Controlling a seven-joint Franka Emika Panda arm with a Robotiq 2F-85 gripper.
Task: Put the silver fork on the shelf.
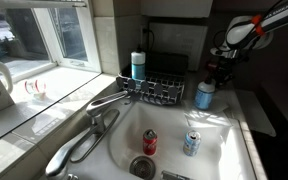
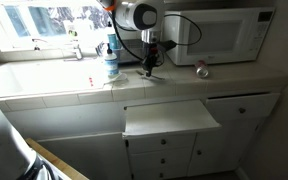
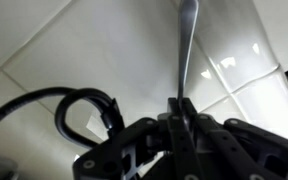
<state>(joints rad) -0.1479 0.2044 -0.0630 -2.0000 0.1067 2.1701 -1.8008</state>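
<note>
Next, my gripper will move back and down over the white shelf board (image 2: 172,118) to release the silver fork, since the board lies below my gripper and back from it.
My gripper (image 3: 180,108) is shut on the silver fork (image 3: 187,45). In the wrist view the fork's slim shiny shaft sticks out from between the fingers over white tiles. In both exterior views the gripper (image 1: 216,70) (image 2: 151,63) hangs just above the tiled counter, between the sink and the microwave. The fork itself shows in the second exterior view, held level under the gripper. A white pull-out shelf board (image 2: 172,118) juts from the cabinets below the counter.
A blue-labelled bottle (image 1: 204,95) (image 2: 111,62) stands close beside the gripper. A wire dish rack (image 1: 162,90) sits behind the sink (image 1: 224,150), which holds two cans (image 1: 150,142). A microwave (image 2: 224,35) and a can (image 2: 202,70) stand on the counter. A black cable (image 3: 79,105) loops nearby.
</note>
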